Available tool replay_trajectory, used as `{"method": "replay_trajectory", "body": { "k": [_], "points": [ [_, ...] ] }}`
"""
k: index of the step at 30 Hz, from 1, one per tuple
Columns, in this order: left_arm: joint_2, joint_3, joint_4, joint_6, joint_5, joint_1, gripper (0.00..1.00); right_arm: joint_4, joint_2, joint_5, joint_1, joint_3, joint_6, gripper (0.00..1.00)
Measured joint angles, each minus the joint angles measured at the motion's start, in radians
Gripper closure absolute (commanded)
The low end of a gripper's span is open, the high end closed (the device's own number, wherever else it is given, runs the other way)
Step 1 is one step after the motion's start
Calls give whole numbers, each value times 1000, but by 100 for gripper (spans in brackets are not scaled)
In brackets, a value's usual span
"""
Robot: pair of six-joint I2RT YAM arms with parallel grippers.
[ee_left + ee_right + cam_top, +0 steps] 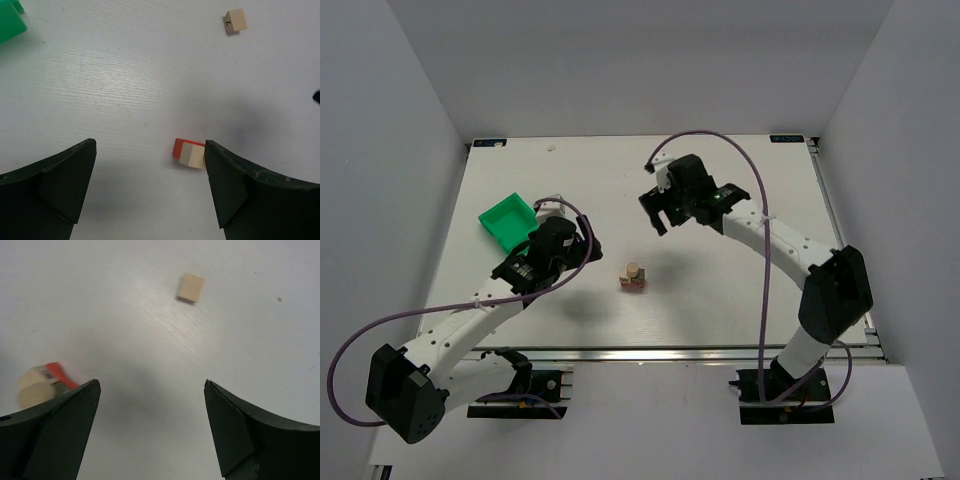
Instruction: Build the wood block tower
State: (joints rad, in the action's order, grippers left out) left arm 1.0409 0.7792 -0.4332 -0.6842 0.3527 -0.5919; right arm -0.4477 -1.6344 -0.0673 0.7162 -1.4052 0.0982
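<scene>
The loose beige cube (190, 287) lies on the tabletop, below and outward of my right gripper's fingers. My right gripper will lower outward onto it and close its fingers.
The wood block tower (632, 276) stands mid-table: a red-orange base with pale beige blocks on it. In the left wrist view the tower (189, 153) is partly hidden behind my right-hand finger. It appears blurred at the left edge of the right wrist view, as the tower (42, 382). A loose beige cube (235, 21) lies apart on the table, also seen as the cube (190, 287). My left gripper (578, 240) (150, 144) hangs open and empty left of the tower. My right gripper (658, 210) (151, 383) is open and empty, up and to the right of it.
A green plastic bin (508, 220) (10, 20) sits on the left of the table, close behind my left wrist. White walls close in the table on three sides. Purple cables loop from both arms.
</scene>
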Motion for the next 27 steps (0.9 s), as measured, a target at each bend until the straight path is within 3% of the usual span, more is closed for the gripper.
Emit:
{"method": "replay_trajectory", "body": {
  "k": [4,11,19,27],
  "points": [
    [6,-1,24,31,-36,0,2,40,-168,-36,-114,-69,10,11],
    [35,-6,78,78,-86,0,2,98,-505,-10,-143,-248,74,18],
    [35,-14,99,95,-88,0,2,122,-647,23,-163,-396,93,25],
    [42,-14,102,101,-82,0,2,132,-669,65,-181,-412,92,53]
  ]
}}
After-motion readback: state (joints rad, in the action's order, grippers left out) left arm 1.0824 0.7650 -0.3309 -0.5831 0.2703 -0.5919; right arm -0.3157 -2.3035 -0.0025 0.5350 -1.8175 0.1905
